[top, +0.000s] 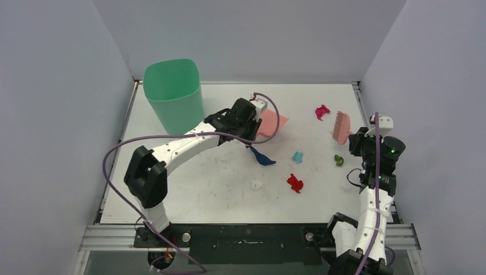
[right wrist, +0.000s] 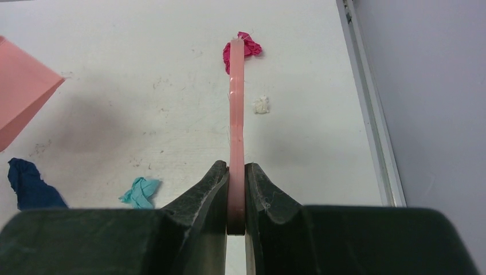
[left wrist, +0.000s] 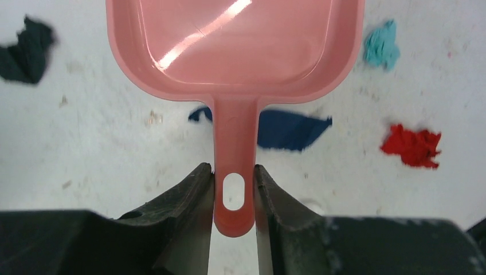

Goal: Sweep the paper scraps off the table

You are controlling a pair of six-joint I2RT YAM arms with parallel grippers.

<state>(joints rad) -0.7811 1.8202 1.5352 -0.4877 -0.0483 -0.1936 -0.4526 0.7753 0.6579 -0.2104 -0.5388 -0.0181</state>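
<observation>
My left gripper moves back and down next. It lays the pink dustpan (top: 273,122) at the table's near edge beside the white (top: 257,184) scrap, where the table is empty.
My left gripper (top: 255,127) (left wrist: 234,192) is shut on the handle of the pink dustpan (top: 273,122) (left wrist: 235,46), held above the white table (top: 195,183) near its middle. My right gripper (top: 355,139) (right wrist: 236,195) is shut on the pink brush (top: 342,126) (right wrist: 235,109), at the right side. Paper scraps lie loose on the table: magenta (top: 322,112) (right wrist: 245,48), dark blue (top: 262,156) (left wrist: 289,129), light blue (top: 297,156) (right wrist: 140,192), green (top: 338,160), red (top: 295,183) (left wrist: 411,146), white (top: 257,184) and a dark one (left wrist: 26,51).
A tall green bin (top: 173,94) stands at the back left of the table. A metal rail (right wrist: 367,103) runs along the right edge, close to the brush. Pale grey walls enclose the table on three sides.
</observation>
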